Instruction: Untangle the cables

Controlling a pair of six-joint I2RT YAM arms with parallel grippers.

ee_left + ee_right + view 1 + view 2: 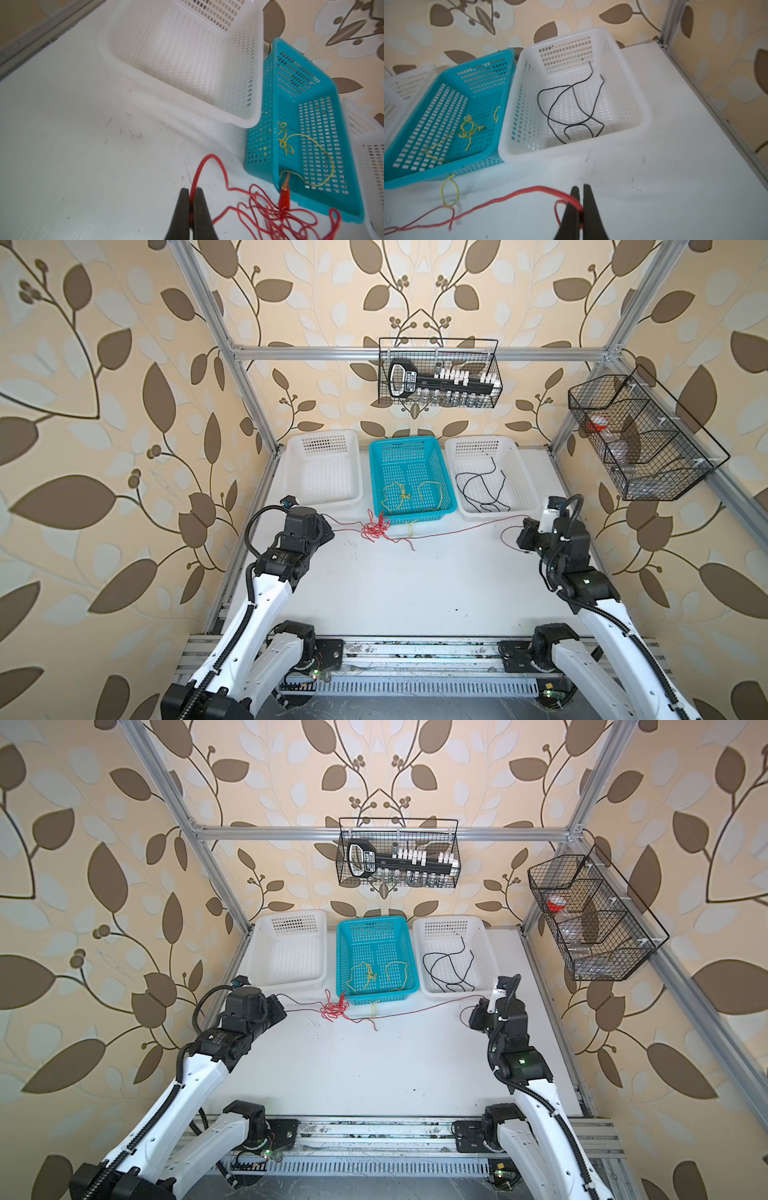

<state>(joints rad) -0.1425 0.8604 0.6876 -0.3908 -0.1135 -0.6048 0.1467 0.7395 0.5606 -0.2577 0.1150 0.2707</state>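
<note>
The bare tabletop before the black cable's basket (485,537) (524,212) lies between my right gripper and the tangle, so my right gripper will next move toward the tangle and let go of its part of the red cable.
A red cable (376,529) (332,1009) runs across the table in front of the baskets, bunched into a tangle by the blue basket (428,514). My left gripper (330,531) (192,189) is shut on its left stretch. The right gripper (524,526) (581,187) is shut on the right stretch (529,190). A red alligator clip (283,196) leans on the blue basket's front corner. A yellow cable (401,493) (469,128) lies inside that basket, and a yellow loop (450,193) hangs out over its front. A black cable (482,485) (571,108) lies in the right white basket (486,511).
The left white basket (324,502) holds nothing. All three baskets line the table's back edge. Wire baskets (440,373) (644,439) hang on the aluminium frame above, at the back and on the right. The table in front of the red cable is bare white.
</note>
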